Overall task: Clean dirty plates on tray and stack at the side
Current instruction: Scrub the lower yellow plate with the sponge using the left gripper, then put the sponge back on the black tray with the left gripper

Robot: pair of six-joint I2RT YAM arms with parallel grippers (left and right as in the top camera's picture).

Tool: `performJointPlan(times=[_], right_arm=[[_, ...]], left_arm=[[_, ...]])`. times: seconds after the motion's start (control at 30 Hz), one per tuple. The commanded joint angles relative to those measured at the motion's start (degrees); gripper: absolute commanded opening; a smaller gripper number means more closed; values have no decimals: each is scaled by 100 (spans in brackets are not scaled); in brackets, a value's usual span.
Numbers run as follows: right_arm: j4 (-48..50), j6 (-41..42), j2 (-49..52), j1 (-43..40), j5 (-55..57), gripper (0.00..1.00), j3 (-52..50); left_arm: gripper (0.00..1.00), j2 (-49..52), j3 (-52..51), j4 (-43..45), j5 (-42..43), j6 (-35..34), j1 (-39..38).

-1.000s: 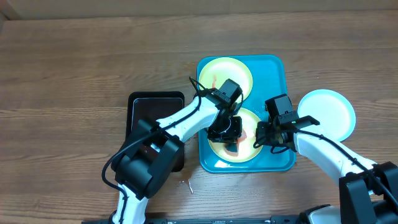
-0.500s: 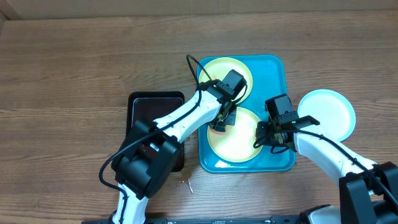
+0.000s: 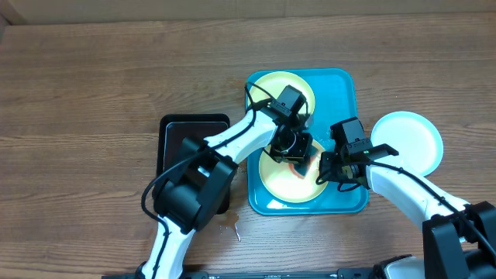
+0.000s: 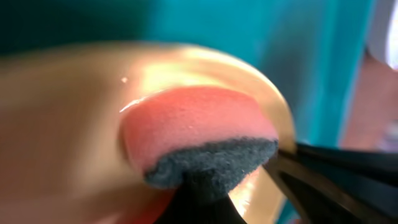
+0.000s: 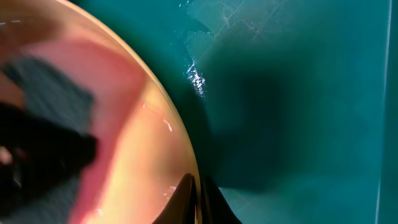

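My left gripper sweeps across the near plate next, then lifts the pink sponge and lowers it into the black tray beside the teal tray [image 3: 346, 97].
The teal tray [image 3: 346, 97] holds two yellow-green plates: a far one [image 3: 273, 87] and a near one [image 3: 277, 184]. My left gripper [image 3: 294, 153] is shut on a pink sponge with a dark scouring side [image 3: 301, 167] and presses it on the near plate. The left wrist view shows the sponge [image 4: 199, 121] flat on that plate [image 4: 68, 106]. My right gripper [image 3: 324, 172] is shut on the near plate's right rim, as the right wrist view shows [image 5: 199, 198]. The pale blue-white plate [image 3: 411, 139] lies on the table right of the tray.
A black rectangular tray [image 3: 186, 132] lies on the table left of the teal tray, partly under my left arm. The wooden table runs wide to the left and the back.
My left gripper has swept the sponge over the near plate: from its lower middle to its upper left, then to its upper right. The right gripper has kept still on the rim.
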Motion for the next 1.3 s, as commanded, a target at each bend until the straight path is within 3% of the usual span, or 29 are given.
performJointPlan(times=[0.0,0.3,0.67,0.77,0.9,1.07,1.17,1.27], right_arm=[[-55,-17,177,2,90,4,-59],[-55,-17,177,2,90,4,-59],[-55,-17,177,2,87,4,-59],[-55,-17,177,2,87,4,-59],[-55,-17,177,2,90,4,-59],[-55,-17,177,2,90,4,-59],[-55,-15,177,2,90,4,-59],[-50,-13,177,2,92,4,-59]], left_arm=[[4,280,4,-46,1309,17,-109],[4,269,13,-643,1163,17,-28],[4,-562,44,-1808,-2551,-496,203],[4,-881,44,-1812,-3108,-498,203],[4,-1416,46,-1779,-3147,-540,214],[4,-2339,203,-1856,-1956,-363,334],[4,-3047,236,-2162,-2420,-273,605],[4,-3462,236,-2660,-3423,-278,929]])
